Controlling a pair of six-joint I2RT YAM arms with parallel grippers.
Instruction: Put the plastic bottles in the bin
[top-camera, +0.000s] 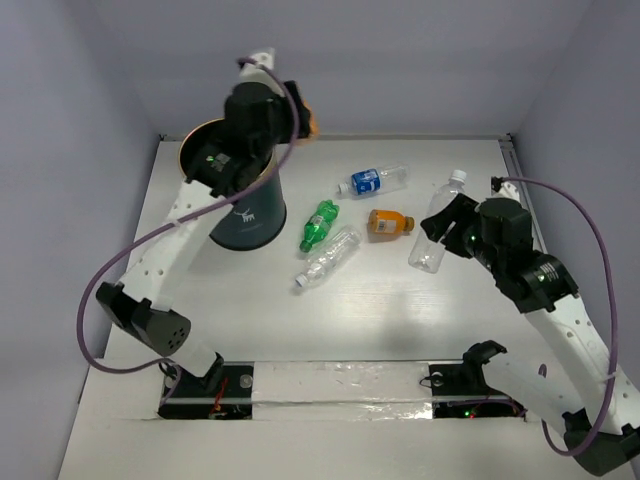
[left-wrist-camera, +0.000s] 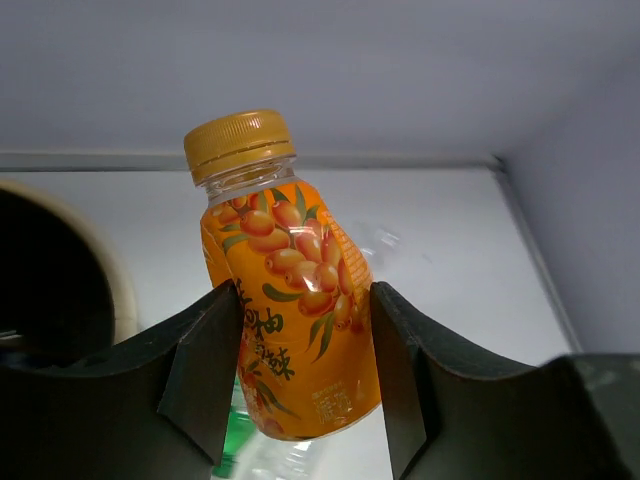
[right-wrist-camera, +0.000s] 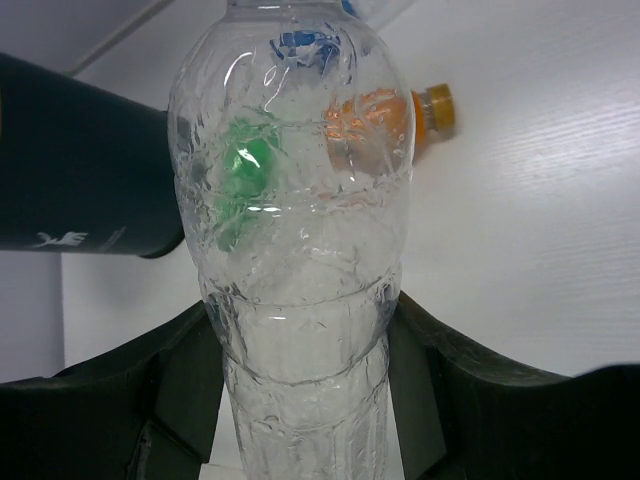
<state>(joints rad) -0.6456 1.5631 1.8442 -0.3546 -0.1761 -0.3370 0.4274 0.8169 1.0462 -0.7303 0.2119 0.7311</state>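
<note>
My right gripper is to lift the white-capped bottle and carry it away from my base, past the green bottle and over the bin's opening (top-camera: 220, 153).
My left gripper (left-wrist-camera: 300, 380) is shut on an orange-labelled bottle (left-wrist-camera: 285, 290) with a gold cap. In the top view it (top-camera: 298, 113) holds that bottle (top-camera: 314, 124) up beside the far right rim of the dark teal bin (top-camera: 250, 215). The bin's black inside shows at the left of the left wrist view (left-wrist-camera: 40, 280). My right gripper (right-wrist-camera: 300, 400) is shut on a clear bottle (right-wrist-camera: 295, 220). It (top-camera: 452, 235) holds this white-capped bottle (top-camera: 437, 225) above the right of the table. The bin also shows in the right wrist view (right-wrist-camera: 80, 170).
Several bottles lie right of the bin: a clear one with a blue label (top-camera: 372, 181), a green one (top-camera: 320, 224), a clear one (top-camera: 330, 257) and an orange one (top-camera: 388, 223), which also shows in the right wrist view (right-wrist-camera: 432, 110). White walls enclose the table.
</note>
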